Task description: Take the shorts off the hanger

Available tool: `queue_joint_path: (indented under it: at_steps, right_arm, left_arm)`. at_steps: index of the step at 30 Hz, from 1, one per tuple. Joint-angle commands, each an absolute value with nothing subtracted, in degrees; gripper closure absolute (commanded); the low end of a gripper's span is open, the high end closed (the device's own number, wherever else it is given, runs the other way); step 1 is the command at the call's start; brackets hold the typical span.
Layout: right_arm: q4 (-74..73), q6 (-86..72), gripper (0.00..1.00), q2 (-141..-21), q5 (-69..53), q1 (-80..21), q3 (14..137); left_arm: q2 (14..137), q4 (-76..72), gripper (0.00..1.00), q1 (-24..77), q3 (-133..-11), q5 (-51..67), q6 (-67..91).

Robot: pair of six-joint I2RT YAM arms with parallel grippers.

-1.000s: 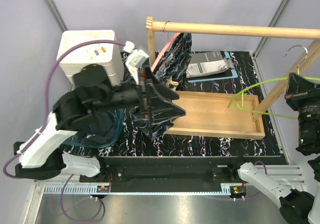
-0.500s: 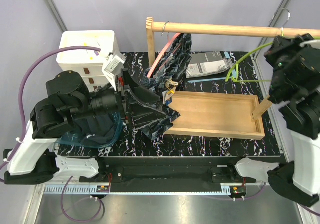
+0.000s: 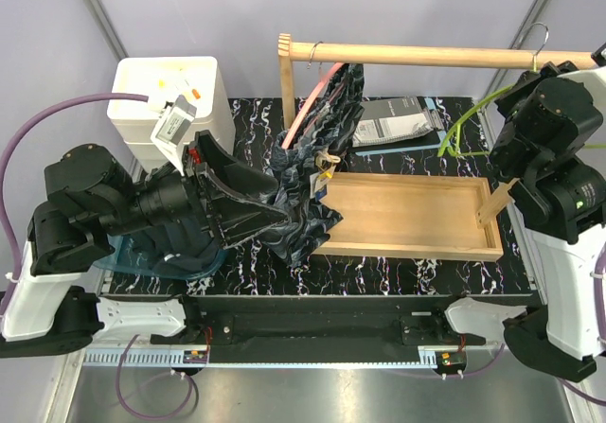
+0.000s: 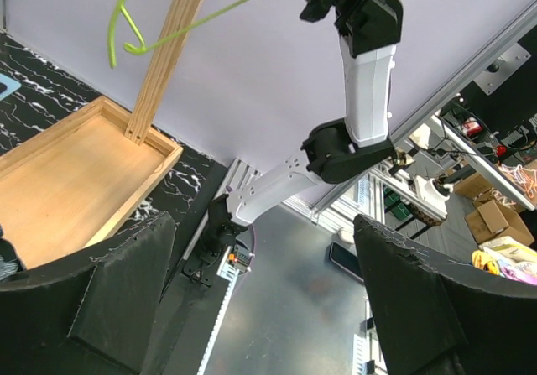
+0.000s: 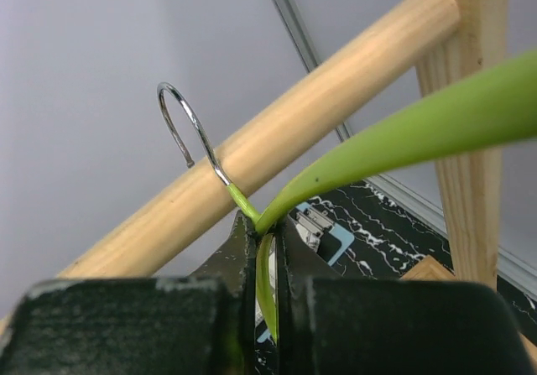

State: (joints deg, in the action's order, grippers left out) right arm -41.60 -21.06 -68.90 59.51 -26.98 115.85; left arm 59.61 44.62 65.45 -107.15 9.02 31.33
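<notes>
The bend of the green hanger's hook is above the wooden rod [image 3: 426, 56]. My right gripper will go down next, set the bend on the rod's upper side [image 3: 537, 57] and let go of the hanger.
The marbled shorts [image 3: 305, 191] hang from a pink hanger [image 3: 309, 99] on the wooden rod [image 3: 426, 56] and sag onto the table. The plain navy shorts [image 3: 185, 257] lie on a blue-tinted dish at the left, partly under my left arm. My left gripper [image 3: 270, 213] is wide open and empty, its fingertips clear of the marbled shorts; in the left wrist view [image 4: 264, 308] nothing is between the fingers [image 4: 117, 308]. My right gripper [image 5: 266, 257] is shut on an empty green hanger [image 5: 403, 132], with its metal hook [image 5: 189, 127] at the rod [image 5: 277, 132]. The green hanger also shows in the top view [image 3: 464, 118].
A shallow wooden tray [image 3: 407, 245] lies mid-table under the rod. A white drawer box [image 3: 142, 101] stands at the back left. A grey packet [image 3: 393, 120] lies behind the tray. The rack's uprights [image 3: 284, 73] stand at the left and at the right by the tray.
My right arm has brought the green hanger from in front of the rod to the rod's right end. My left arm has drawn back to the left, its fingers now clear of the marbled shorts.
</notes>
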Motion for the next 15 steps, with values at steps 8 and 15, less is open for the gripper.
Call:
queue_joint_path:
  at_steps: [8, 15]
  right_arm:
    - [-39.73, -24.17, 1.00, -59.16, 58.63, -24.87, 101.61]
    - [-46.13, -32.77, 0.51, -55.02, 51.26, -24.87, 101.15]
  left_arm:
    - [59.85, 44.65, 0.09, 65.57, -106.96, 7.56, 31.99]
    - [59.77, 47.28, 0.09, 65.57, -108.89, 0.19, 32.43]
